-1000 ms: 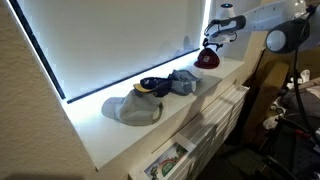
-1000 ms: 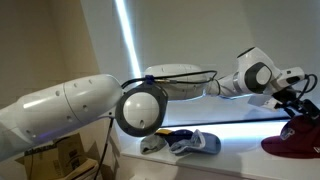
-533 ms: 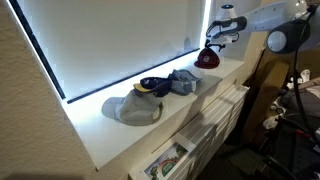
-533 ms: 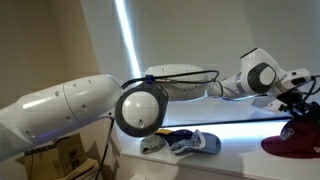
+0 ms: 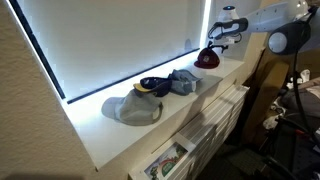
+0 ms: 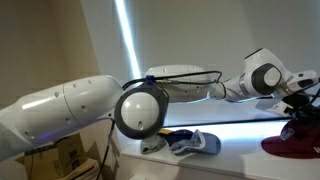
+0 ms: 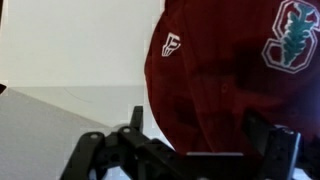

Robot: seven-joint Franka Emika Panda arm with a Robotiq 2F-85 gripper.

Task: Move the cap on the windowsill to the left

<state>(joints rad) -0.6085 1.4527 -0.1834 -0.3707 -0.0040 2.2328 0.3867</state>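
The robot's gripper should stay where it is and close its spread fingers onto the maroon cap's plain side (image 5: 209, 53) (image 7: 190, 130), because that cloth is between them.
A maroon cap (image 5: 207, 60) with a white emblem lies at the far end of the white windowsill (image 5: 95, 140); it also shows in an exterior view (image 6: 291, 144). My gripper (image 5: 213, 43) hangs just above it, also in an exterior view (image 6: 297, 113). In the wrist view the cap (image 7: 230, 70) fills the frame between my gripper's (image 7: 200, 135) two fingers, which stand wide apart on either side of it. The gripper is open and holds nothing.
Three other caps lie mid-sill: a grey one (image 5: 132, 108), a dark navy one with yellow (image 5: 152, 85) and a grey-blue one (image 5: 184, 80). They show as a pile in an exterior view (image 6: 190, 143). White drawers (image 5: 205, 125) stand below the sill. The bright window is behind.
My gripper has drifted slightly down and sideways above the maroon cap. The cap and the other caps have not moved.
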